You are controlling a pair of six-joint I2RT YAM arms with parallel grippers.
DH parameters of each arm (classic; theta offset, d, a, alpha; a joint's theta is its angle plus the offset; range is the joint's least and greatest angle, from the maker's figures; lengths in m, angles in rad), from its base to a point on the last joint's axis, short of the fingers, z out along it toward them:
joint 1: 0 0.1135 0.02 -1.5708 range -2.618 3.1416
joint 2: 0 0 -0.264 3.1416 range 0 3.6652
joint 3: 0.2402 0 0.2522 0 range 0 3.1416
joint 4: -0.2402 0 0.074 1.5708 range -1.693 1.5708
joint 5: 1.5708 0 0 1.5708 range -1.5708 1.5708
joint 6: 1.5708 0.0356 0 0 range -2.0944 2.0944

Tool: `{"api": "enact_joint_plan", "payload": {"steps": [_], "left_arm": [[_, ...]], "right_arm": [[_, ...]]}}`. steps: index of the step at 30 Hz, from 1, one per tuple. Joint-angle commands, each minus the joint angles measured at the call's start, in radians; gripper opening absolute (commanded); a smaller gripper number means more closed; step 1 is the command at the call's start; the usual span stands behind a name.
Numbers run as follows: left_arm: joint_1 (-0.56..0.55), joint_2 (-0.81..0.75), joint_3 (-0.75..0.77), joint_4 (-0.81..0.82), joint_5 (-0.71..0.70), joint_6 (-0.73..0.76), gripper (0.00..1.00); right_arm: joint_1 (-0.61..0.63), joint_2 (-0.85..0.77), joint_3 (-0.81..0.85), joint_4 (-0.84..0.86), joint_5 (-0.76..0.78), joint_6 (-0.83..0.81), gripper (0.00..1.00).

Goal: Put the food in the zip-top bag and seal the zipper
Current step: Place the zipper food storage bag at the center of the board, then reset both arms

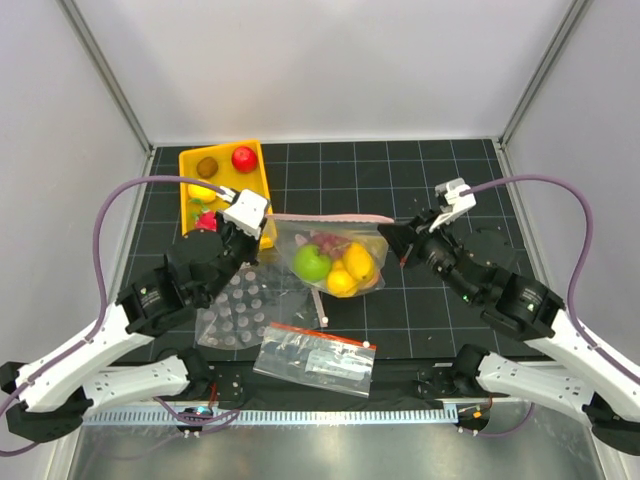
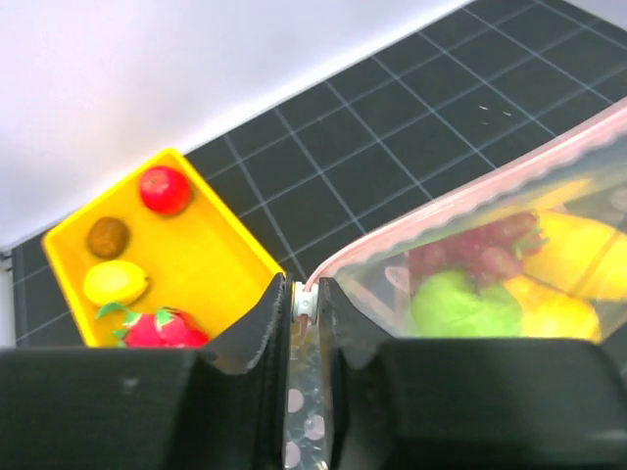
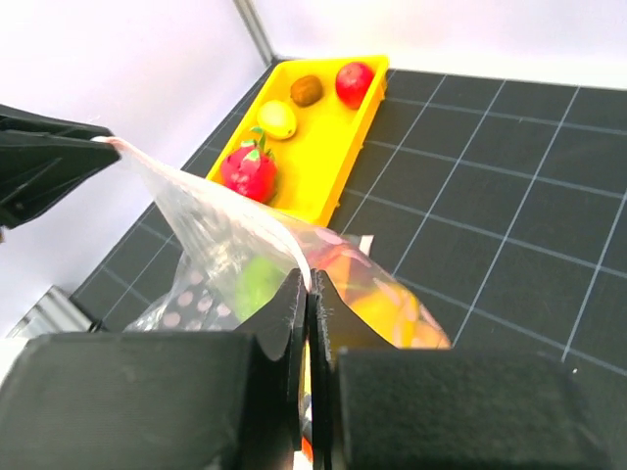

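I should move my left gripper gently a little outward beside the yellow tray and let go of the zipper's white end [image 1: 268, 218] [image 2: 306, 302], because my right gripper holds the bag's other top edge.
The clear zip-top bag [image 1: 330, 255] hangs between my two grippers with its pink zipper [image 1: 330, 217] stretched along the top. Inside it sit a green apple [image 1: 312, 263], yellow pieces [image 1: 355, 262] and a reddish fruit [image 1: 328, 240]. My left gripper [image 1: 262, 222] is shut on the white left end of the zipper [image 2: 306, 305]. My right gripper [image 1: 392, 232] is shut on the bag's right top edge [image 3: 308, 279]. The fruit shows through the plastic in the left wrist view [image 2: 456, 304] and in the right wrist view [image 3: 255, 284].
A yellow tray [image 1: 255, 160] at the back left holds a red apple [image 1: 243, 158], a brown fruit [image 1: 207, 166], a lemon [image 1: 201, 192] and a dragon fruit [image 1: 206, 220]. A bubble sheet [image 1: 235, 310] and a printed red-banded bag [image 1: 315, 358] lie in front.
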Motion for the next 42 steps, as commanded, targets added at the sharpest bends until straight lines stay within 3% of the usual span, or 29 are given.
{"api": "enact_joint_plan", "payload": {"steps": [1,3,4,9,11,12,13,14,15,17,18,19,24,29,34,42], "left_arm": [[0.01,0.035,0.04,0.078,-0.172,0.04,0.17],[0.019,0.066,0.058,0.073,-0.192,0.046,0.12],[0.024,0.084,0.066,0.059,-0.223,0.046,0.01],[0.052,0.111,0.121,-0.002,-0.251,0.009,0.0],[0.052,0.114,0.136,-0.045,-0.257,0.0,0.07],[0.052,0.111,0.146,-0.068,-0.263,-0.005,0.13],[0.053,0.109,0.143,-0.071,-0.265,-0.014,0.33],[0.055,0.103,0.126,-0.071,-0.263,-0.016,0.47],[0.059,0.101,0.12,-0.077,-0.263,-0.023,0.66],[0.068,0.095,0.106,-0.093,-0.268,-0.029,0.83],[0.072,0.094,0.103,-0.096,-0.275,-0.046,0.98],[0.073,0.088,0.1,-0.097,-0.303,-0.055,1.0],[0.075,0.002,0.1,-0.123,-0.347,-0.187,1.0],[0.075,-0.147,0.011,-0.035,-0.315,-0.207,1.0],[0.075,-0.334,-0.136,0.085,-0.182,-0.181,1.0],[0.076,-0.402,-0.219,0.142,-0.153,-0.115,1.0]], "right_arm": [[-0.006,0.06,0.047,0.133,0.079,-0.045,0.05],[-0.006,0.104,0.052,0.167,0.09,-0.062,0.01],[-0.006,0.147,0.055,0.181,0.102,-0.067,0.01],[-0.017,0.265,0.082,0.244,0.119,-0.085,0.01],[-0.027,0.329,0.114,0.25,0.104,-0.087,0.01],[-0.043,0.349,0.136,0.253,0.096,-0.082,0.09],[-0.052,0.392,0.147,0.255,0.084,-0.077,0.21],[-0.069,0.411,0.165,0.255,0.073,-0.071,0.48],[-0.077,0.426,0.171,0.258,0.056,-0.064,0.62],[-0.081,0.46,0.176,0.265,0.034,-0.062,0.87],[-0.083,0.463,0.17,0.282,0.031,-0.067,0.92],[-0.081,0.463,0.165,0.288,0.047,-0.064,0.99],[-0.083,0.422,0.139,0.287,0.152,-0.022,1.0],[-0.083,0.31,0.054,0.295,0.281,0.018,0.99],[-0.083,0.129,-0.072,0.335,0.327,0.022,1.0],[-0.081,0.014,-0.181,0.348,0.428,0.027,1.0]]}}
